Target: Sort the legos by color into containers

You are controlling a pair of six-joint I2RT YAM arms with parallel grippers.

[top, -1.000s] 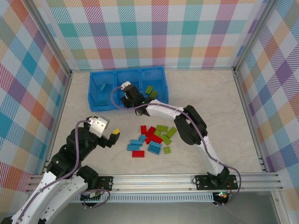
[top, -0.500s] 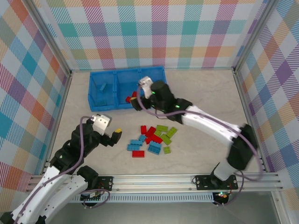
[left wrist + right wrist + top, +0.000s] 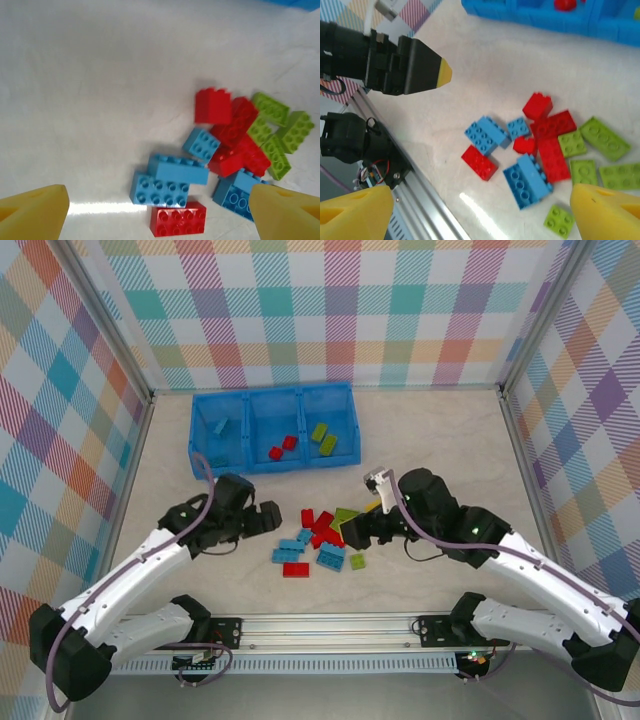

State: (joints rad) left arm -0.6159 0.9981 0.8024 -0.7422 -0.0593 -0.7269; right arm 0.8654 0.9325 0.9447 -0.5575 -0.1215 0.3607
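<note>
I will next move my left gripper back down around the short ends of the light blue brick (image 3: 159, 192), which is below toward my base, because there are bricks on either side of its long sides.
The legos lie in a loose pile (image 3: 325, 535) of red, light blue and lime green bricks on the table. The blue tray (image 3: 347, 418) holds a light blue brick (image 3: 220, 426) in its left compartment, two red bricks (image 3: 282, 448) in the middle one and two green bricks (image 3: 323, 437) in the right one. My left gripper (image 3: 272, 519) is open just left of the pile, above a red brick (image 3: 178, 221) and light blue bricks (image 3: 161, 189). My right gripper (image 3: 352, 532) is open over the pile's right side, above a large blue brick (image 3: 527, 181). Neither holds anything.
The tray stands at the back, against the checked wall. A metal rail (image 3: 330, 625) runs along the near table edge, close to the pile. The left gripper's black body (image 3: 402, 62) shows in the right wrist view, left of the pile. Bare table lies on the right.
My right arm has pulled back from the tray's middle compartment, now with red bricks in it, to the pile. My left gripper has swung right toward the pile.
</note>
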